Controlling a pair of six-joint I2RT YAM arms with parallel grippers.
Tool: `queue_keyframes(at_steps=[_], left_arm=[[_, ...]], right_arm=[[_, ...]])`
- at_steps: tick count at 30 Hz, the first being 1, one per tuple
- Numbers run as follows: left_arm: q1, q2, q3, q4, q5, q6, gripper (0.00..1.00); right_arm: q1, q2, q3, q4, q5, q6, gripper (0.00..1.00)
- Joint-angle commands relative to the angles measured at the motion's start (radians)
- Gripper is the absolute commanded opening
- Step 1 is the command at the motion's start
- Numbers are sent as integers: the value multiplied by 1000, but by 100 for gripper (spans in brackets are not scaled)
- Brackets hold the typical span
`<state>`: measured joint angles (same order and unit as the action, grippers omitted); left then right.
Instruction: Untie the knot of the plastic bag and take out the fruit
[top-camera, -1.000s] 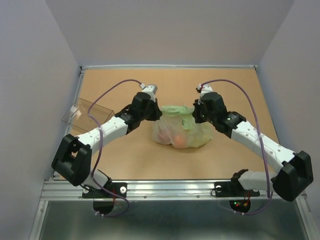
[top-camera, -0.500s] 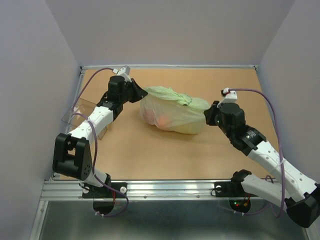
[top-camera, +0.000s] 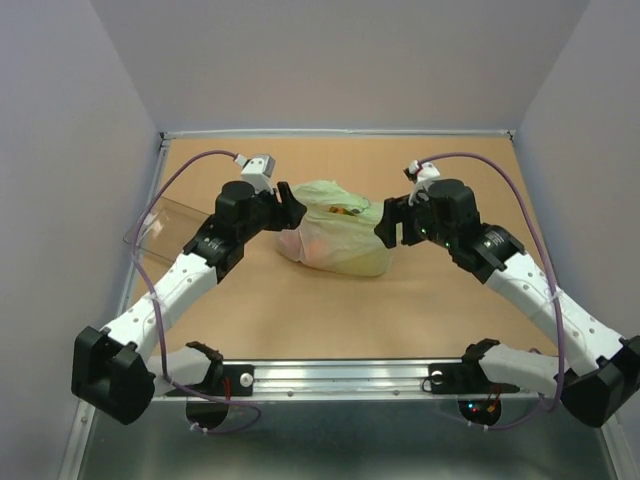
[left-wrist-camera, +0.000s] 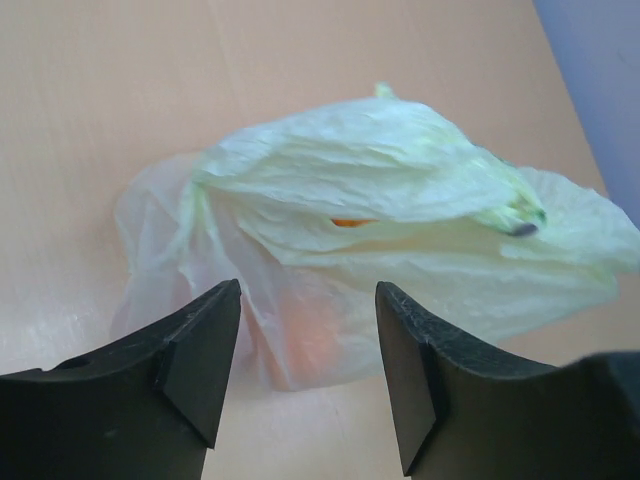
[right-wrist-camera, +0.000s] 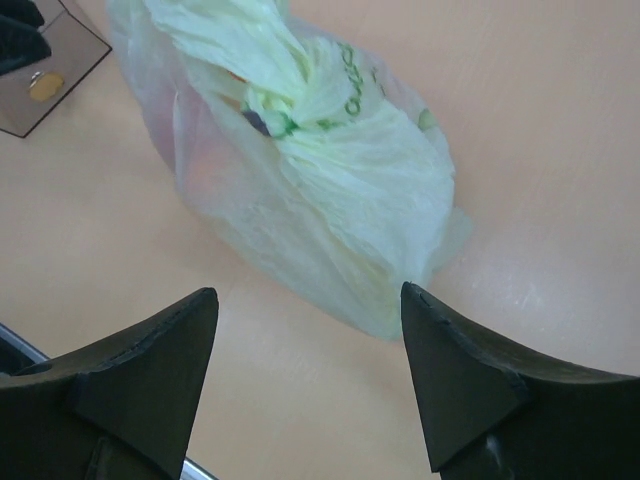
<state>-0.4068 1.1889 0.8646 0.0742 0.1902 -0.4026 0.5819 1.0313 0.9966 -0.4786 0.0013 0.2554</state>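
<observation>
My right gripper will go down next onto the twisted tuft, toward the knot (top-camera: 345, 210), because the film beside the knot gathers into that tuft.
The pale green plastic bag (top-camera: 335, 240) lies slumped on the table between my two arms. Its knot (top-camera: 345, 210) is a twisted tuft on top, also seen in the right wrist view as a knot (right-wrist-camera: 290, 100) and in the left wrist view (left-wrist-camera: 515, 215). Fruit (left-wrist-camera: 310, 340) shows as an orange glow through the film and, a bit of it, directly through a gap in the bag's top. My left gripper (top-camera: 292, 206) is open at the bag's left side, its jaws (left-wrist-camera: 308, 290) empty and just short of the film. My right gripper (top-camera: 388, 222) is open at the bag's right end, jaws (right-wrist-camera: 308, 290) apart with nothing between them.
A clear rigid box (top-camera: 165, 222) stands at the table's left edge, behind the left arm; it shows in the right wrist view as a box (right-wrist-camera: 45, 70). Grey walls enclose the table on three sides.
Both grippers have opened and let go of the bag, which was stretched between them. The bag has slumped back into a heap, and both grippers now sit close beside it.
</observation>
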Motion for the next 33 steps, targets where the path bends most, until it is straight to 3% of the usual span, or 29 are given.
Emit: queue_keyframes(at_steps=[1, 8, 17, 19, 20, 24, 26, 33], left_arm=[[-134, -71, 63, -68, -238, 206, 68], [-271, 15, 185, -73, -380, 431, 71], [-340, 130, 260, -68, -295, 625, 72], [-348, 150, 261, -65, -294, 672, 72], [-352, 165, 266, -62, -299, 685, 72], [-354, 198, 278, -50, -307, 731, 72], [-356, 215, 286, -39, -313, 749, 72], [-368, 276, 323, -8, -310, 783, 71]], right_arm=[[-2, 97, 192, -48, -29, -162, 79], [4, 303, 335, -57, 62, -346, 79], [9, 365, 278, -58, -66, -377, 74], [9, 359, 251, -58, -64, -369, 60], [9, 357, 244, -57, -67, -364, 38], [10, 325, 228, -55, -95, -338, 4], [10, 305, 217, -54, -101, -326, 0], [13, 265, 189, -48, -119, -303, 0]])
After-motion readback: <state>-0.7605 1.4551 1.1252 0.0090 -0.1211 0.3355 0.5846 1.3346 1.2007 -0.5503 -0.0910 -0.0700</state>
